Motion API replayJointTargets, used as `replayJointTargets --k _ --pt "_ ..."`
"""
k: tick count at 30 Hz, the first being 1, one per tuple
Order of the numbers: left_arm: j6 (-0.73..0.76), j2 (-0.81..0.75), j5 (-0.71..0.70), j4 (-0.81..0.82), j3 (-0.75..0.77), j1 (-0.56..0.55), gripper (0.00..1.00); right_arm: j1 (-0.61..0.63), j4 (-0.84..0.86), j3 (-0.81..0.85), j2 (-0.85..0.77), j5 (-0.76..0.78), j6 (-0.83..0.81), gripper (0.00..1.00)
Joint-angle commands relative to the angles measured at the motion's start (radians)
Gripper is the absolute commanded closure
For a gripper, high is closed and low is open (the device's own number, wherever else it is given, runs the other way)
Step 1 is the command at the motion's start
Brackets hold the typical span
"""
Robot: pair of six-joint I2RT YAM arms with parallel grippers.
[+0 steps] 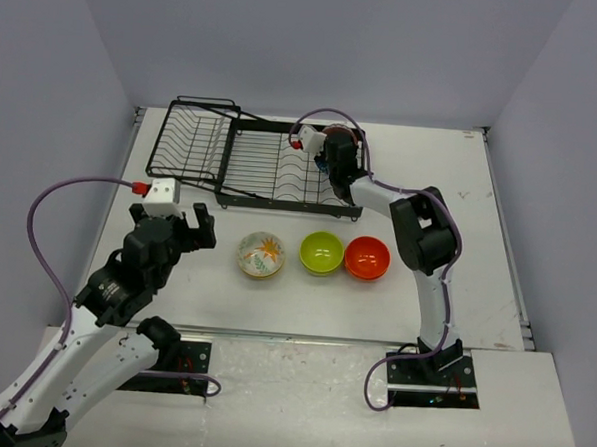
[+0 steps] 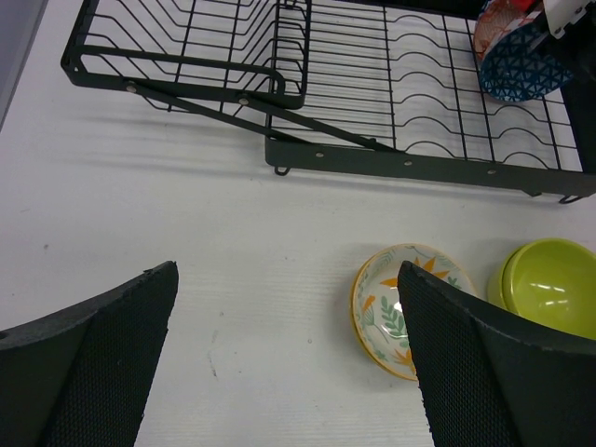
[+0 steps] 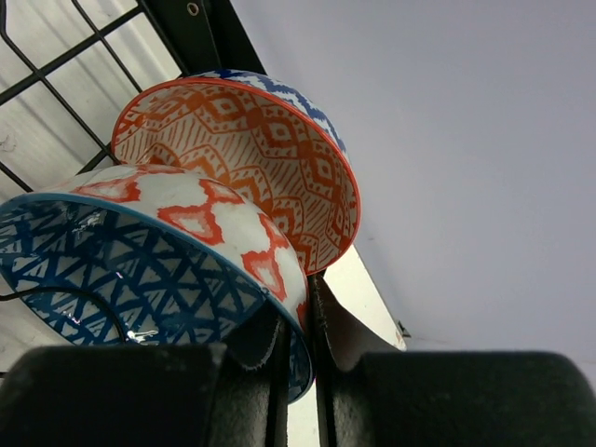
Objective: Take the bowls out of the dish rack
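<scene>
The tabletop beside the orange-red bowl (image 1: 367,257) is bare. My right gripper should next lift from the rack (image 1: 252,161) and past its end, then go down and let go on that spot.
The black wire dish rack (image 1: 252,161) stands at the back of the table; it also shows in the left wrist view (image 2: 391,158). My right gripper (image 1: 332,153) is at the rack's right end, shut (image 3: 303,317) on the rim of a blue-patterned bowl (image 3: 121,270) that stands on edge. A second bowl with an orange pattern inside (image 3: 251,149) stands right behind it. The floral bowl (image 1: 261,254), the lime green bowl (image 1: 321,252) and the orange-red bowl (image 1: 367,257) sit in a row on the table. My left gripper (image 1: 173,222) is open and empty (image 2: 287,275), just left of the floral bowl (image 2: 386,307).
The rack's smaller angled basket section (image 1: 188,143) holds nothing. The lime green bowl (image 2: 549,284) lies close to the right of the floral bowl. Grey walls close in the table on three sides.
</scene>
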Motion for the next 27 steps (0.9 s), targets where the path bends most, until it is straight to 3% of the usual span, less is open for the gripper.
replayJointTargets --k 1,17,27 --pt "0.027 -0.022 0.003 0.042 -0.006 0.01 0.0 0.014 0.098 -0.005 0.023 0.008 0.001 1.0" --pt "0.027 -0.042 0.001 0.047 -0.011 0.013 0.0 0.048 0.519 -0.127 -0.003 0.094 -0.098 1.0" --pt "0.027 -0.058 0.001 0.051 -0.013 0.015 0.0 0.052 0.593 -0.166 -0.077 0.127 -0.105 1.0"
